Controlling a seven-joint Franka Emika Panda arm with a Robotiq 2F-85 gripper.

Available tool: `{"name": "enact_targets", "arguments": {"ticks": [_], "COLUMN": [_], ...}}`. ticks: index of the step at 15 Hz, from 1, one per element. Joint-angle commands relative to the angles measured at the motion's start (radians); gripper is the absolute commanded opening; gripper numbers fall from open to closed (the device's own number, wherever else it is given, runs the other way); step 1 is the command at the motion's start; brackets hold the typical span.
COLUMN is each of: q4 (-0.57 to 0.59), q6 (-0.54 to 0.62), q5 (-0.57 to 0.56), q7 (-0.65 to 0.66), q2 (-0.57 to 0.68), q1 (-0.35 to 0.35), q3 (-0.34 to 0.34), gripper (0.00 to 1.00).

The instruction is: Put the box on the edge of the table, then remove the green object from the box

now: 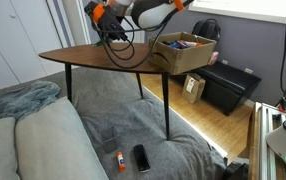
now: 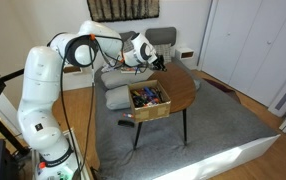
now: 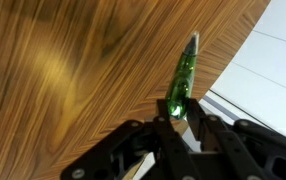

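I should next lower the slim green object with my gripper onto the bare brown wood below it and let it go, because that spot is clear and away from the box.
The tan open-topped box (image 1: 186, 52) with colourful items inside stands at the edge of the dark brown wooden table (image 1: 88, 55); it also shows in an exterior view (image 2: 148, 101). My gripper (image 3: 179, 120) is shut on a slim, shiny green object (image 3: 184, 72) and holds it above the table top (image 3: 63, 70), close to the table's rim. In both exterior views the gripper (image 1: 113, 28) (image 2: 155, 60) hangs over the table, away from the box. The green object shows as a small green shape under the gripper in the first exterior view.
A large black chest (image 1: 229, 88) and a small paper bag (image 1: 193, 88) stand on the floor beyond the table. A grey bed (image 1: 33, 135) with a phone (image 1: 141, 157) lies in front. Pillows (image 2: 116, 97) lie by the table.
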Motion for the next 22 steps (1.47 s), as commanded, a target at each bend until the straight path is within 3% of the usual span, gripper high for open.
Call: {"name": "enact_targets", "arguments": {"ticks": [1,6,7,14,16,18,19,21,22], "q4": [0.051,0.097,0.1,0.096,0.054,-0.002,-0.031,-0.066,-0.071], "q6": [0.023,0.036,0.041,0.048,0.07,0.074,0.014,-0.081,-0.143], "q5": [-0.07,-0.12,-0.11,-0.08,0.003,0.13,0.2,0.294,0.354], "q7": [0.097,0.17,0.168,0.138,0.052,-0.095,-0.19,-0.342,-0.418], "q2": [0.064,0.109,0.113,0.085,0.04,-0.023,-0.069,-0.143,-0.172], "q1": [0.051,0.095,0.095,0.08,0.069,0.026,0.005,-0.097,-0.116], "q3": [-0.053,-0.095,-0.092,-0.067,-0.047,0.021,0.067,0.222,0.253], "gripper": [0.06,0.06,0.44,0.93,1.0,1.0,1.0,1.0,1.0]}}
